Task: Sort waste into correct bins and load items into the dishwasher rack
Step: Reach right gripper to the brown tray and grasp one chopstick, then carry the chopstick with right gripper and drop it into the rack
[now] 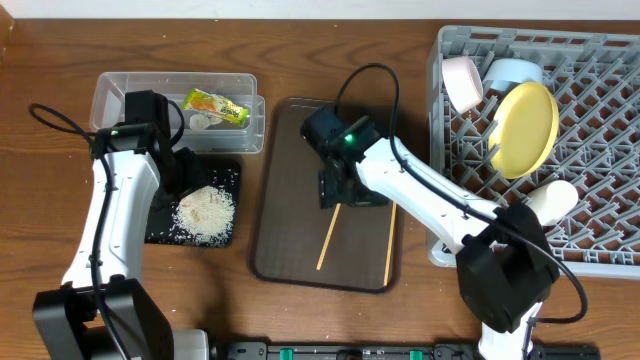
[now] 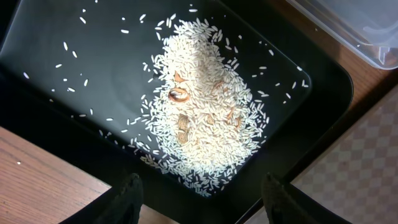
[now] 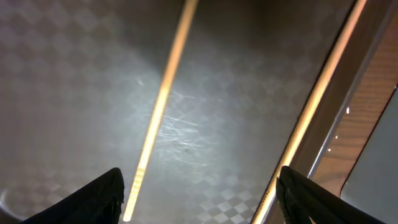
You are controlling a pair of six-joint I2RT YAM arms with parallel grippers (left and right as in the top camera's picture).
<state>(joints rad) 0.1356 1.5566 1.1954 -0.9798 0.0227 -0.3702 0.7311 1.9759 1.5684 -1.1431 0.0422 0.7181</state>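
Note:
My open fingers are on either side of both chopsticks. So I will move my right gripper toward the rack and lower it around only the chopstick [image 1: 391,230] [image 3: 296,142] beside the serving tray's rim.
My left gripper [image 1: 186,172] is open and empty, low over the shallow black tray [image 1: 160,234], which holds a heap of white rice [image 1: 205,210]. In the left wrist view the rice [image 2: 208,118] lies on the tray [image 2: 43,93] ahead of the open fingers [image 2: 202,200]. My right gripper [image 1: 340,190] is open over two wooden chopsticks [image 1: 330,238] [image 1: 391,242]. In the right wrist view its fingers [image 3: 199,200] straddle both chopsticks [image 3: 158,112] [image 3: 317,93]. The clear tub [image 1: 130,90] holds the yellow-green wrapper [image 1: 215,107] and a white scrap [image 1: 202,122].
The chopsticks lie on a dark brown serving tray [image 1: 290,230]. The grey rack [image 1: 600,130] at the right holds the yellow plate [image 1: 527,128], white bowl [image 1: 462,83], light blue bowl [image 1: 512,72] and cream cup [image 1: 553,200]. The clear tub's corner [image 2: 360,31] shows beside the black tray.

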